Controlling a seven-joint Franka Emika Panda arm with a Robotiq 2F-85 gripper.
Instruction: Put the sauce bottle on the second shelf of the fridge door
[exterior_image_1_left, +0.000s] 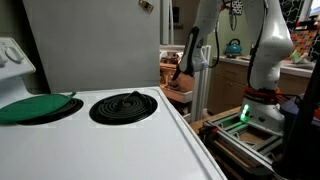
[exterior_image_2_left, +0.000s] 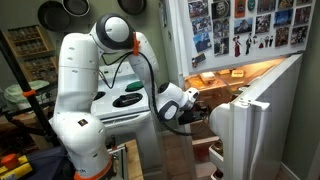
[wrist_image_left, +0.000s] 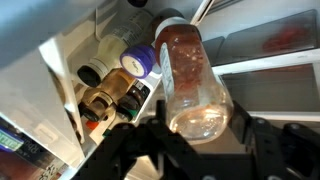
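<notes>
I need to move my gripper left in the wrist view next, across the rail to the shelf gap (wrist_image_left: 152, 48) beside the purple cap, and release.
In the wrist view my gripper (wrist_image_left: 190, 118) is shut on the sauce bottle (wrist_image_left: 188, 75), a clear bottle with reddish contents and a light cap pointing away from me. It is held just to the right of a white rail shelf of the fridge door (wrist_image_left: 70, 60), which holds several small bottles and jars (wrist_image_left: 118, 85). In both exterior views the gripper (exterior_image_1_left: 178, 72) (exterior_image_2_left: 201, 107) reaches into the open fridge, beside the narrow white fridge door (exterior_image_1_left: 206, 75) (exterior_image_2_left: 250, 125). The bottle is too small to make out there.
A white stove with a black coil burner (exterior_image_1_left: 124, 105) and a green lid (exterior_image_1_left: 35, 106) fills the foreground. The large white fridge side panel (exterior_image_1_left: 95, 45) stands behind it. A teal kettle (exterior_image_1_left: 232, 46) sits on a counter. Glass fridge shelves (wrist_image_left: 275, 65) lie to the right.
</notes>
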